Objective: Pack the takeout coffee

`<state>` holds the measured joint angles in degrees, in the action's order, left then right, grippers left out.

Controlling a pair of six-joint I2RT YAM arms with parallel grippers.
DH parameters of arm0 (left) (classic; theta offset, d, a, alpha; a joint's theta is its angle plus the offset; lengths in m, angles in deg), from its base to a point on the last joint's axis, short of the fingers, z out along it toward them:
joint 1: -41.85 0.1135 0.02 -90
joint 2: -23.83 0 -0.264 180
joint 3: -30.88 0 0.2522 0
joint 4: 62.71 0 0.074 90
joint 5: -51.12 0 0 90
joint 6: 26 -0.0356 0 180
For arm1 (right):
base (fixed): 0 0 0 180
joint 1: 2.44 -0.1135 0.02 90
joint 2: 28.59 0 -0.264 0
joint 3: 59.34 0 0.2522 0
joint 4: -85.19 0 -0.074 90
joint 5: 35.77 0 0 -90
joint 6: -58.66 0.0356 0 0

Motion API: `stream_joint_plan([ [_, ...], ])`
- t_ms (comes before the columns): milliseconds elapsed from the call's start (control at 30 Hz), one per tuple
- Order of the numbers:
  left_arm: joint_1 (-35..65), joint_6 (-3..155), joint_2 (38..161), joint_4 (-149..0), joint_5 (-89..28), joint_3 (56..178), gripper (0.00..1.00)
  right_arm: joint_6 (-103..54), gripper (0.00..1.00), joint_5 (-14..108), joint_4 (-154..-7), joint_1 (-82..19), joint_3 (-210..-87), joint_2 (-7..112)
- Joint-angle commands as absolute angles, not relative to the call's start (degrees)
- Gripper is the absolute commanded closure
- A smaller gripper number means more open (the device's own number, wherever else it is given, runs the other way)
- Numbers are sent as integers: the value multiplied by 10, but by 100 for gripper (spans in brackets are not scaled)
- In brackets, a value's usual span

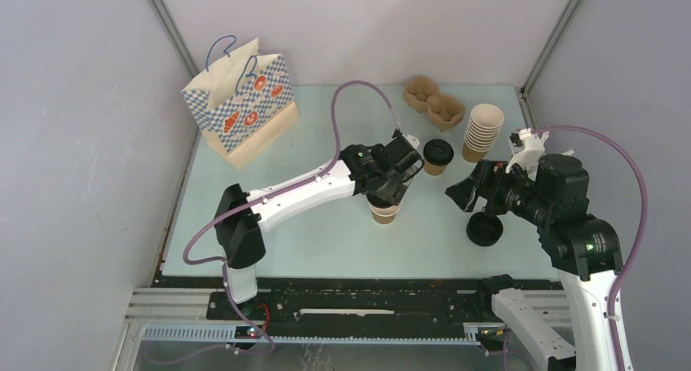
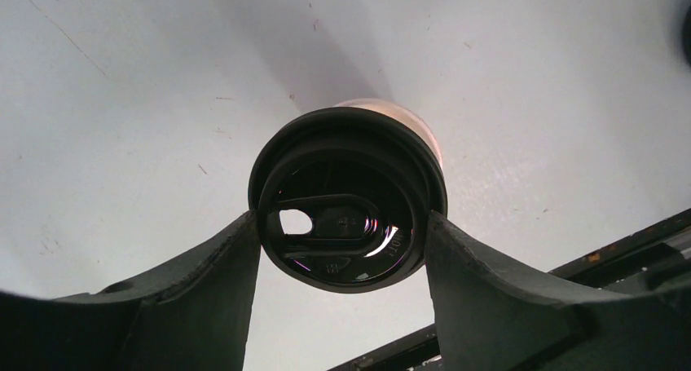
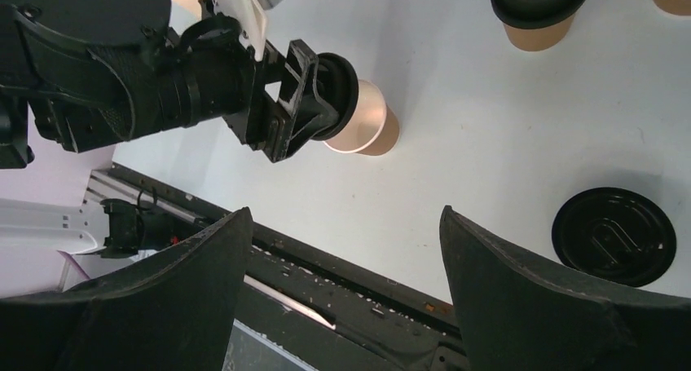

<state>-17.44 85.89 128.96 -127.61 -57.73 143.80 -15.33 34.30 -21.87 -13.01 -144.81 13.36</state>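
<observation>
I need to move my left gripper gently toward and down onto the cup's opening (image 1: 385,209) (image 2: 404,120) next, then release. The opening is just below, and the cup's rim shows past the lid.
A lidless brown paper cup (image 1: 385,214) stands mid-table. My left gripper (image 1: 389,183) is right over it, shut on a round black lid (image 2: 346,163) by the lid's rim. The lid is at the cup's mouth, slightly off-centre, and the cup's rim (image 2: 399,110) shows past it. The right wrist view shows the same lid (image 3: 341,94) against the cup (image 3: 371,126). A second brown cup with its black lid on (image 1: 437,154) stands behind, also in the right wrist view (image 3: 538,12). My right gripper (image 1: 458,193) is open and empty (image 3: 344,212), above the table to the right of the cup.
A loose black lid (image 1: 485,229) lies under my right arm, also in the right wrist view (image 3: 613,234). A tall stack of lidless cups (image 1: 482,130) and a cardboard cup carrier (image 1: 434,102) stand at the back right. A checked paper bag (image 1: 242,102) stands at the back left.
</observation>
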Motion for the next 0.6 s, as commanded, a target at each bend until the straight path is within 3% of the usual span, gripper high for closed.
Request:
stream_joint_plan([
  [0, -185, 833, 1303, -1299, -591, 1471, 40, -175, 7, 366, -207, -137, -1465, 141],
  [567, -181, 806, 1345, -1306, -558, 1496, 38, -175, 7, 369, -230, -144, -1467, 161],
])
